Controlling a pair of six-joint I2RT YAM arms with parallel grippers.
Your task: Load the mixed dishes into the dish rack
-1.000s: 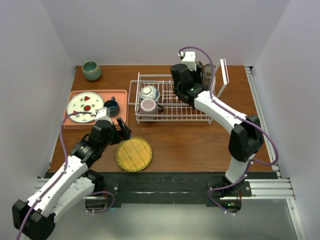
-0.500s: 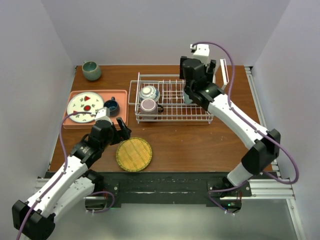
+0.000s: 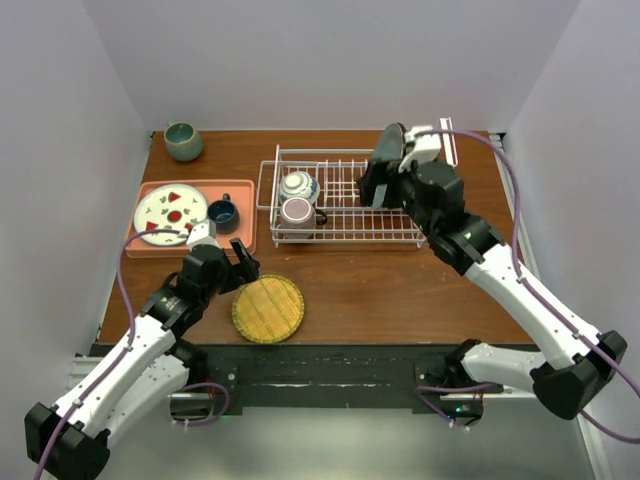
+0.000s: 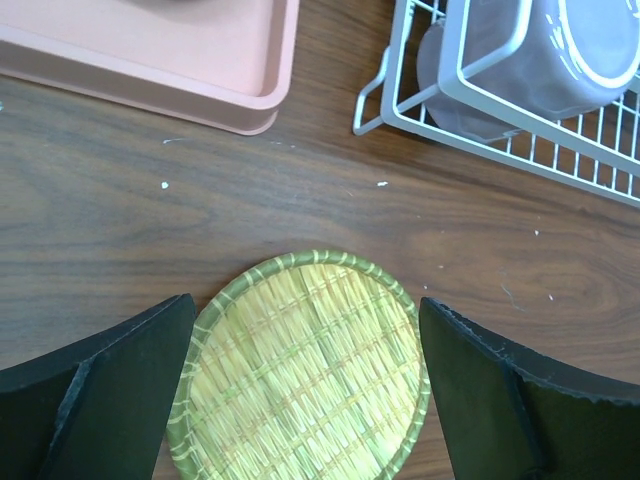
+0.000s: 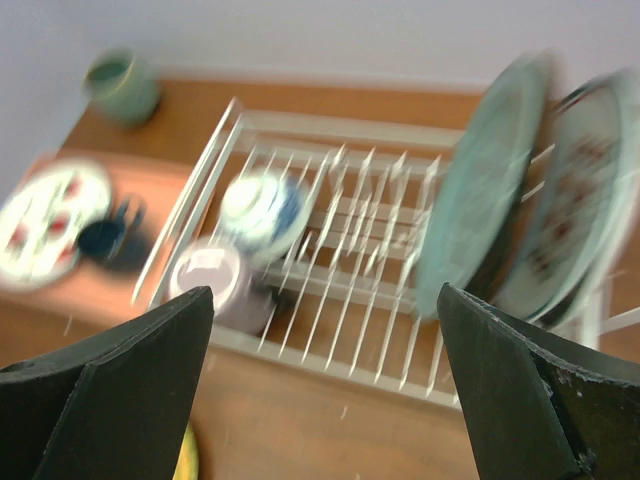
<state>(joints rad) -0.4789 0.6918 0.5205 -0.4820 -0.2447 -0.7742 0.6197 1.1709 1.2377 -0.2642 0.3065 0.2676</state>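
The yellow plate lies flat outside the rack, so my right gripper needs to move back from the rack [image 3: 345, 228] next and go down onto the yellow plate's rim away from the tray.
The white wire dish rack [image 3: 345, 228] stands at the table's back middle. In it are the blue-and-white bowl [image 3: 298, 185], the pinkish glass mug [image 3: 297, 212], and, in the blurred right wrist view, the teal plate [image 5: 480, 200] and the lettered-rim plate [image 5: 578, 205], both upright at the right end. The yellow woven plate [image 3: 268, 308] lies flat on the table in front. My left gripper [image 4: 307, 305] is open and hovers above the yellow plate [image 4: 305, 375], one finger on each side. My right gripper [image 3: 372, 188] is open and empty above the rack's right part.
A salmon-pink tray [image 3: 240, 240] at the left holds a white plate with red fruit marks [image 3: 170, 212] and a dark blue cup [image 3: 222, 212]. A grey-green cup [image 3: 183, 140] stands at the back left corner. The rack's tall wire end piece [image 3: 447, 140] rises at its right end.
My right arm has drawn back from the rack's right end toward the right and near side, gripper open. My left arm has barely moved.
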